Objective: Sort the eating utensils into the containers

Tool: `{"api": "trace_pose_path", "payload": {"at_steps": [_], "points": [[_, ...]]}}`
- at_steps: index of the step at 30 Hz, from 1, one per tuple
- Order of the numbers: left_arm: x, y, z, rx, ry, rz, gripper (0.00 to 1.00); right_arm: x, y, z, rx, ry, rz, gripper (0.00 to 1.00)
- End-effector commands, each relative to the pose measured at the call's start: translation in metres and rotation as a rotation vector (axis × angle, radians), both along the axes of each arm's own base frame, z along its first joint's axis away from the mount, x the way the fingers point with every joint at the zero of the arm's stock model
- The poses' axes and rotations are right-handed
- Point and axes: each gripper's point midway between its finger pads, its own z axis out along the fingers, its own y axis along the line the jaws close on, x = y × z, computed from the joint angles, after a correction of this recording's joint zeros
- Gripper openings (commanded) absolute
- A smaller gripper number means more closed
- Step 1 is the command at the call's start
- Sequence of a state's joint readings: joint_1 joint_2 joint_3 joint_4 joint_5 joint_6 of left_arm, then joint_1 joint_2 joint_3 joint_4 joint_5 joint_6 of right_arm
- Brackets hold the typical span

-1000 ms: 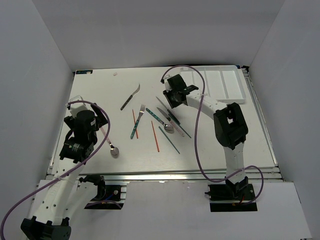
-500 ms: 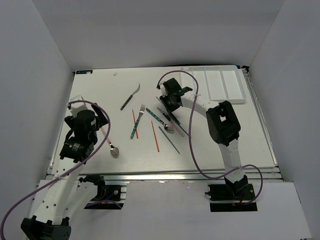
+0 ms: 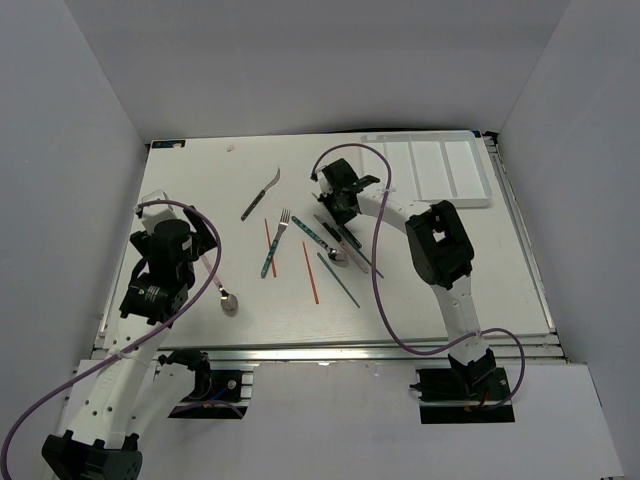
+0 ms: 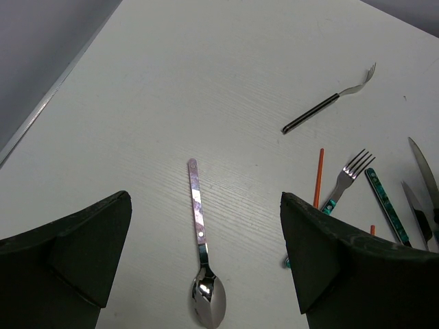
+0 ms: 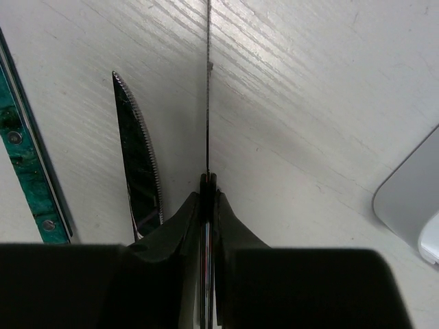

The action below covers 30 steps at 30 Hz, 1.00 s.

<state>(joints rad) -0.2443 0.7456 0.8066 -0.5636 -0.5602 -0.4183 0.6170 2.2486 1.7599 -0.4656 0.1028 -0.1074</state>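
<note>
The tray's nearest section (image 3: 372,164) is to the right of my right gripper in the top view, so I should bring the knife over there, turn it lengthwise and let it go.
My right gripper (image 3: 335,197) is shut on a knife (image 5: 208,89), seen edge-on in the right wrist view, its thin blade pointing away just over the table. Beside it lie another knife (image 5: 140,164) and a teal handle (image 5: 27,157). My left gripper (image 4: 206,274) is open high above a pink-handled spoon (image 4: 200,253), which lies on the table; the spoon also shows in the top view (image 3: 218,285). The white tray (image 3: 440,170) of compartments sits at the far right.
A dark-handled fork (image 3: 258,195), a teal-handled fork (image 3: 275,245), two red chopsticks (image 3: 311,272), a teal-grey chopstick (image 3: 338,279) and another spoon (image 3: 340,258) lie mid-table. The tray's corner (image 5: 411,199) shows in the right wrist view.
My right gripper has moved a little left, away from the tray and toward the pile of utensils. The left arm has not moved.
</note>
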Motion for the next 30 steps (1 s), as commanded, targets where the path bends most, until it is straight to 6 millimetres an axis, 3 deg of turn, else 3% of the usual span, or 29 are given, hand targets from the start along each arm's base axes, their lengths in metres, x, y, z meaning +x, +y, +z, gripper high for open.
{"api": "trace_pose_path", "payload": {"at_steps": [1,7,10,11,12,14,15,16,18,23,24,25,30], "points": [[0.002,0.000,0.002,0.000,-0.011,-0.007,0.98,0.010,0.002,0.013,0.014,-0.049,-0.013,0.00],[0.001,0.000,0.002,0.001,-0.009,-0.005,0.98,0.031,-0.002,0.081,0.133,-0.165,-0.088,0.00],[0.001,0.000,0.002,0.001,-0.011,-0.006,0.98,0.053,-0.023,0.103,0.150,-0.194,-0.192,0.00],[0.001,0.000,0.003,0.001,-0.012,-0.004,0.98,0.058,-0.037,0.097,0.137,-0.168,-0.245,0.00],[0.001,0.000,0.002,0.001,-0.011,-0.005,0.98,0.069,-0.043,0.109,0.146,-0.193,-0.278,0.00],[0.001,0.000,0.002,0.001,-0.011,-0.005,0.98,0.084,-0.067,0.102,0.128,-0.177,-0.368,0.00],[0.001,0.000,0.002,0.000,-0.011,-0.007,0.98,0.093,-0.071,0.113,0.151,-0.196,-0.401,0.00],[0.001,0.000,0.002,0.000,-0.012,-0.007,0.98,0.102,-0.085,0.110,0.149,-0.193,-0.436,0.00],[0.002,-0.001,0.001,0.001,-0.008,-0.008,0.98,0.113,-0.089,0.119,0.183,-0.213,-0.448,0.00],[0.003,-0.001,-0.002,0.005,0.007,-0.009,0.98,0.148,-0.096,0.119,0.208,-0.251,-0.439,0.00],[0.003,-0.001,-0.003,0.005,0.010,-0.010,0.98,0.155,-0.096,0.110,0.202,-0.254,-0.437,0.00],[0.003,0.000,-0.003,0.007,0.009,-0.006,0.98,0.165,-0.099,0.121,0.212,-0.288,-0.448,0.00],[0.004,-0.001,-0.003,0.006,0.011,-0.007,0.98,0.178,-0.101,0.116,0.288,-0.294,-0.461,0.00]]}}
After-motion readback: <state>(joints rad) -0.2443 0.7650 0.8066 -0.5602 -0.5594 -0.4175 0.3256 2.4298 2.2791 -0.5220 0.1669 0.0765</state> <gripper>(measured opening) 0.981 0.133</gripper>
